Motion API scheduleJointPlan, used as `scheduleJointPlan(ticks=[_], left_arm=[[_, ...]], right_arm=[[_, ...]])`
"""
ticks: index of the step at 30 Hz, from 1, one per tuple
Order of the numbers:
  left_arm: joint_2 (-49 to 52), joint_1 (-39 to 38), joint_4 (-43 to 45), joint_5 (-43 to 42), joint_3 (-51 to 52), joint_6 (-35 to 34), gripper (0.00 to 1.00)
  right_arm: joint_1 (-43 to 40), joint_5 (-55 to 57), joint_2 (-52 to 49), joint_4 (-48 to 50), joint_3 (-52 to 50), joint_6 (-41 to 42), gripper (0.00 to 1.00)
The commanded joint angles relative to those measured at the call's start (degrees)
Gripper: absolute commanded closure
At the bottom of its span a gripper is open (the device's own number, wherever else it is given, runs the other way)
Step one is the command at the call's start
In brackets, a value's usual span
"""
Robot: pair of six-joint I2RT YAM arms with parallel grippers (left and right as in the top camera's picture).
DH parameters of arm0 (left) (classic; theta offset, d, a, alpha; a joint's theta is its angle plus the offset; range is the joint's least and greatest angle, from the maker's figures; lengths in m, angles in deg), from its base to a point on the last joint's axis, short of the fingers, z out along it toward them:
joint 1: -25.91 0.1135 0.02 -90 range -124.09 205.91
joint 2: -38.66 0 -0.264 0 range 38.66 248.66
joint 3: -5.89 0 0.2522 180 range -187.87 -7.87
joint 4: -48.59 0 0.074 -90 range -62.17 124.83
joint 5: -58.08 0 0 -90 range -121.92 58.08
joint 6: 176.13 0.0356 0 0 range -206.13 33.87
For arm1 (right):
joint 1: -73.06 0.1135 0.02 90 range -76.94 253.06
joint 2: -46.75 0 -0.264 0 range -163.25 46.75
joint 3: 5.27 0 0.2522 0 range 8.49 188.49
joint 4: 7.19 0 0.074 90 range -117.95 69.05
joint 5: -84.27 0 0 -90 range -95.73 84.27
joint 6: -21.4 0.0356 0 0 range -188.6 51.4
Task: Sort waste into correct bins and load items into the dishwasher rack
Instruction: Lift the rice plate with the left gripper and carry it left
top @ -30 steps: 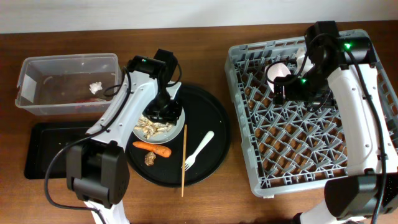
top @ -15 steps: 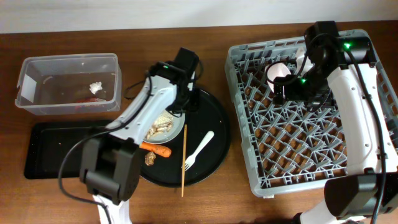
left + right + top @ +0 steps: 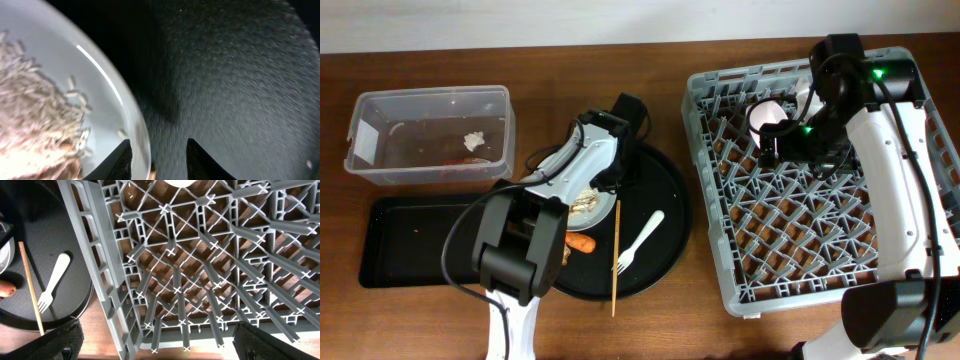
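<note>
The left gripper stays low at the pale grey plate's edge and closes next on the plate's rim (image 3: 614,192), already between its fingers.
The pale grey plate (image 3: 582,203) holds beige rice-and-fish scraps (image 3: 583,200) on the round black tray (image 3: 660,200). My left gripper (image 3: 620,172) is open at the plate's right edge. In the left wrist view its jaws (image 3: 157,161) straddle the plate rim (image 3: 135,125), one finger over the plate and one over the tray. The carrot (image 3: 580,242), white fork (image 3: 640,240) and chopstick (image 3: 615,255) lie on the tray. My right gripper (image 3: 772,148) is open and empty over the grey rack (image 3: 820,260), near a white bowl (image 3: 768,115).
The clear tub (image 3: 430,135) at the back left holds a white tissue bit (image 3: 473,141) and a red wrapper (image 3: 455,160). The shallow black tray (image 3: 400,240) lies in front of it. The right wrist view shows the rack's corner (image 3: 100,280), the fork (image 3: 52,280) and the chopstick (image 3: 30,287).
My left gripper has moved right, from over the plate's middle to its right rim. The right arm has not moved.
</note>
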Motion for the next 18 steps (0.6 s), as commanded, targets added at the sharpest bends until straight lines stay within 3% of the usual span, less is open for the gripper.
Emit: scheduleJointPlan(ticks=[1,12,18], left_arm=[[0.9,0.0,0.8,0.9,0.3,-0.9,0.65],[1.2,0.0,1.4,4.7,3.8,-0.9,0.66],[1.2,0.0,1.3,5.1,4.0,-0.9,0.95]], right_arm=[[0.3,-0.5,-0.3,0.1,0.0,0.0,0.01],[0.3,-0.5,-0.3,0.1,0.0,0.0,0.01],[0.3,-0.5,-0.3,0.1,0.0,0.0,0.01]])
